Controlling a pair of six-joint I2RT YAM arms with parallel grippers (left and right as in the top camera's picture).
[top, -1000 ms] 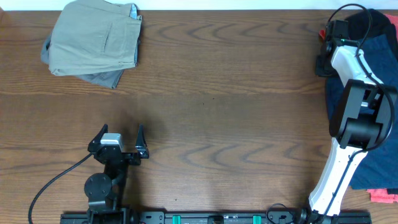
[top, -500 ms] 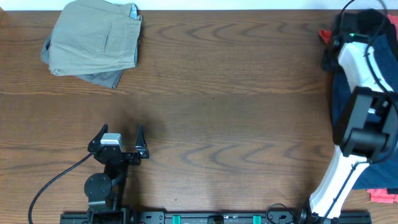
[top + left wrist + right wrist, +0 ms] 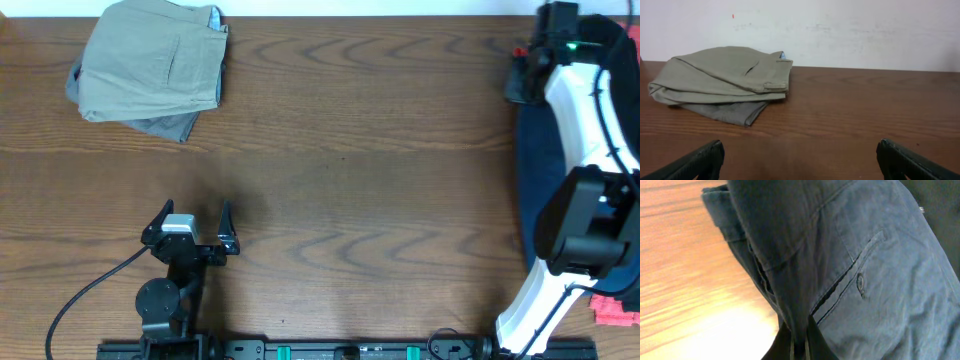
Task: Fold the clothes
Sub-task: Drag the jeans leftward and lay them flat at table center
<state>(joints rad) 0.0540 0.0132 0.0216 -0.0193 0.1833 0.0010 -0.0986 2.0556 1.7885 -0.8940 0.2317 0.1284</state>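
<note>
My right gripper will first pull the navy fold to the left in the overhead view and slightly back, then let go of it, to get it to the empty middle of the table.
Folded tan shorts [image 3: 150,62] lie on a grey piece at the table's far left; they also show in the left wrist view [image 3: 722,75]. Dark navy-blue shorts [image 3: 535,160] hang along the right edge under my right arm. My right gripper [image 3: 527,75] is at the far right corner, shut on a fold of the navy shorts [image 3: 840,275], fingertips pinched [image 3: 799,347]. My left gripper [image 3: 190,222] is open and empty over bare wood near the front left; its fingertips show in the left wrist view [image 3: 800,162]. A coral-red piece [image 3: 612,308] lies at the front right.
A red scrap [image 3: 521,53] shows by the right gripper at the far right corner. A white wall [image 3: 840,30] stands behind the table's far edge. A black cable [image 3: 90,290] runs from the left arm's base.
My right arm has reached farther toward the far right corner, gripper moving up, and the navy shorts have been lifted, their near end rising off the pieces beneath. The left arm has not moved.
</note>
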